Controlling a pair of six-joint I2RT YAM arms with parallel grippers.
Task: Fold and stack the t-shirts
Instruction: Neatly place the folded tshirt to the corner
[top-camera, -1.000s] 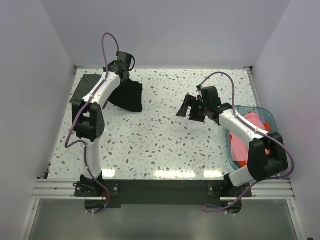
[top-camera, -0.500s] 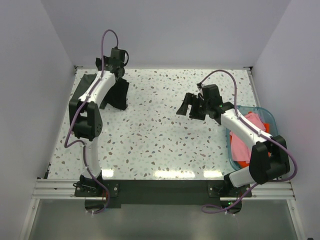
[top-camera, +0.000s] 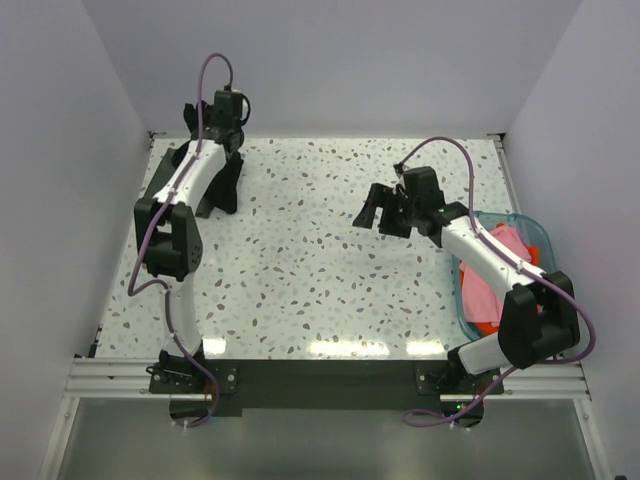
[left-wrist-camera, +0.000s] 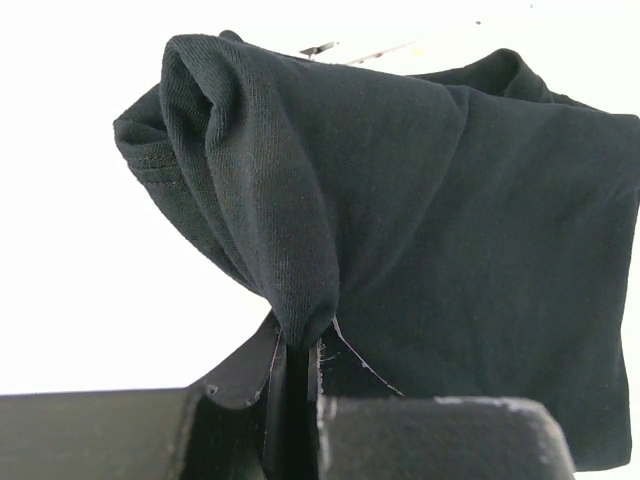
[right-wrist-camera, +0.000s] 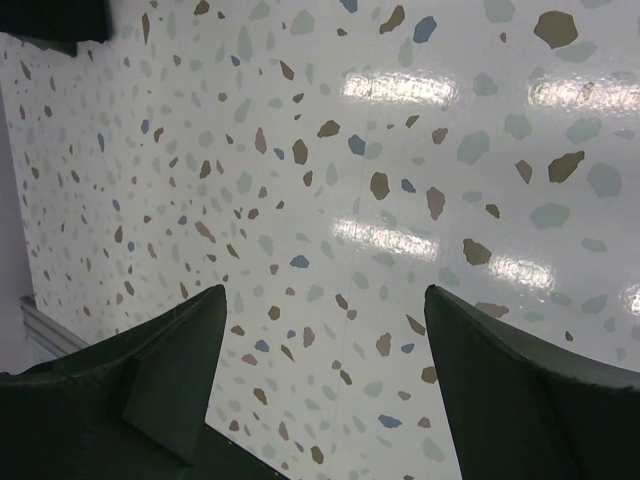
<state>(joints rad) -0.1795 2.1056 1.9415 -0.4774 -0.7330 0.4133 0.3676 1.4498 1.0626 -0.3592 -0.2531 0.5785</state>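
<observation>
My left gripper shifts to the left in the top view next, then releases the black t-shirt's fold over the dark grey shirt (top-camera: 160, 183).
My left gripper (top-camera: 222, 152) is shut on a bunched fold of the large black t-shirt (top-camera: 225, 190) and holds it up at the far left of the table. In the left wrist view the black cloth (left-wrist-camera: 450, 250) hangs from the closed jaws of that gripper (left-wrist-camera: 298, 345). A dark grey folded shirt (top-camera: 160, 183) lies in the far left corner, partly hidden by the arm. My right gripper (top-camera: 380, 215) is open and empty above the table's middle right; it also shows in its wrist view (right-wrist-camera: 325, 300). Pink (top-camera: 505, 245) and orange (top-camera: 537, 250) shirts lie in a basket.
A clear blue basket (top-camera: 520, 220) stands at the right edge beside the right arm. The speckled tabletop (top-camera: 300, 270) is walled in at the back and both sides. A dark cloth corner (right-wrist-camera: 50, 20) shows at the top left of the right wrist view.
My left gripper has carried the black shirt back and to the left, toward the far left corner, and the cloth now hangs narrower. The right gripper has barely moved.
</observation>
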